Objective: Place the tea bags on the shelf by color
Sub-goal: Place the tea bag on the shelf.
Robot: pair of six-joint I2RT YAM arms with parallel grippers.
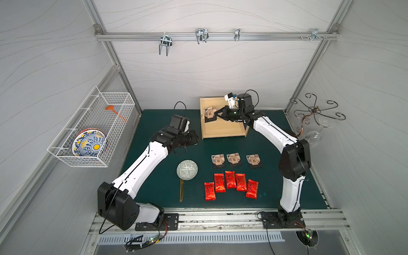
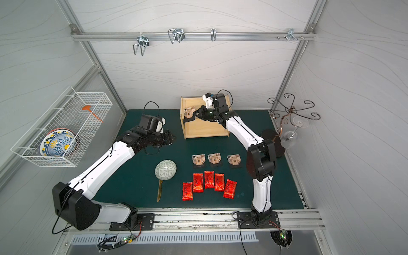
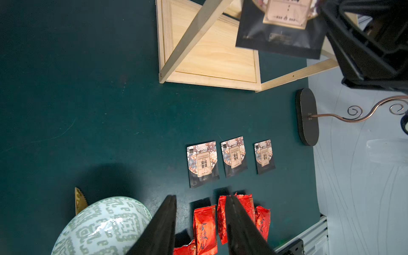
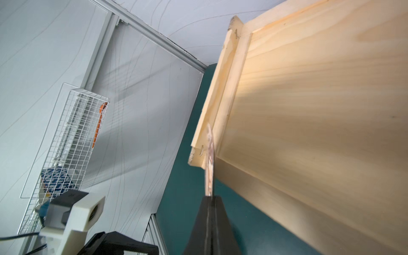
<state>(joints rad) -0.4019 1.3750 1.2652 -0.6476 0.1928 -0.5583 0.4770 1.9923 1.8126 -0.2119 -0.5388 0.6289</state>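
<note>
I will gently move my right gripper outward and down next and let go of the beige tea bag inside the top tray's basket-side end [image 1: 207, 104] [image 4: 241, 136], which is outward of my gripper's fingers and below them.
The light-wood shelf [image 1: 223, 129] stands at the back of the green mat. My right gripper [image 1: 217, 114] is shut on a beige tea bag [image 1: 209, 112] and holds it over the left part of the shelf's top tray. The right wrist view shows that bag [image 4: 209, 159] edge-on, pinched between the shut fingertips. Three beige tea bags [image 1: 234, 159] lie in a row on the mat, with several red tea bags [image 1: 230, 179] in front of them. My left gripper [image 3: 201, 198] hovers open and empty above the mat left of the shelf, with red tea bags [image 3: 204, 227] below it.
An upturned green-patterned bowl [image 1: 187, 170] and a gold utensil [image 1: 181, 191] lie left of the red tea bags. A white wire basket [image 1: 92, 128] with a plate hangs on the left wall. A copper glass stand [image 1: 315, 112] with a wine glass [image 1: 313, 136] is at the right.
</note>
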